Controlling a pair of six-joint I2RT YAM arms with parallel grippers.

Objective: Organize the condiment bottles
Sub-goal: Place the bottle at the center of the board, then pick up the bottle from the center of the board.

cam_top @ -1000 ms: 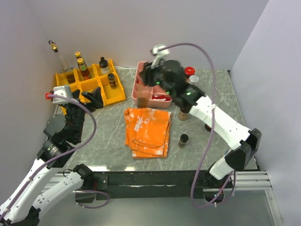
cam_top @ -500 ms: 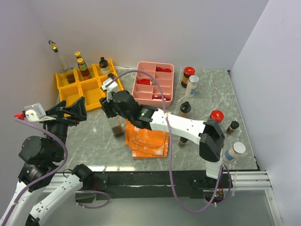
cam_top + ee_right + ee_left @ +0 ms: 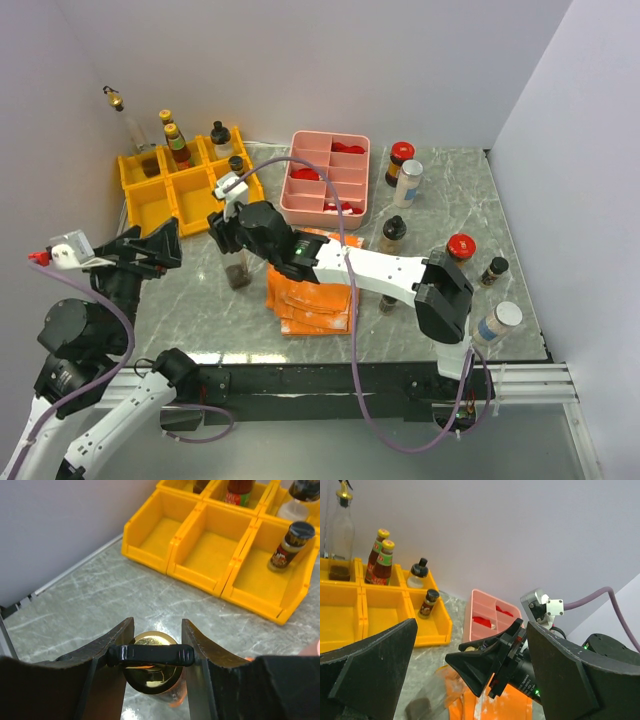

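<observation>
The left gripper moves toward the right in the top view, onto the jar's gold lid (image 3: 470, 649) next, as the empty yellow bins lie nearest this arm.
My right gripper (image 3: 233, 247) (image 3: 155, 630) is shut on a gold-lidded glass jar (image 3: 238, 272) (image 3: 152, 672), held upright low over the grey table, in front of the yellow bins (image 3: 190, 190) (image 3: 210, 555). A black bar crosses the lid between the fingers. The bins hold red sauce bottles (image 3: 176, 142) (image 3: 381, 560), a tall clear bottle (image 3: 339, 535) and a small spice jar (image 3: 237, 170) (image 3: 290, 545). My left gripper (image 3: 150, 250) (image 3: 470, 680) stands open and empty to the jar's left. More bottles (image 3: 400, 160) stand at the right.
A pink divided tray (image 3: 325, 185) (image 3: 490, 617) with red pieces sits behind the middle. An orange folded cloth (image 3: 315, 290) lies under my right forearm. Several jars (image 3: 460, 248) stand along the right edge, and walls close off the left and back.
My right arm has swung left from over the pink tray to the spot in front of the yellow bins, carrying the jar. My left arm has pulled back from the bins.
</observation>
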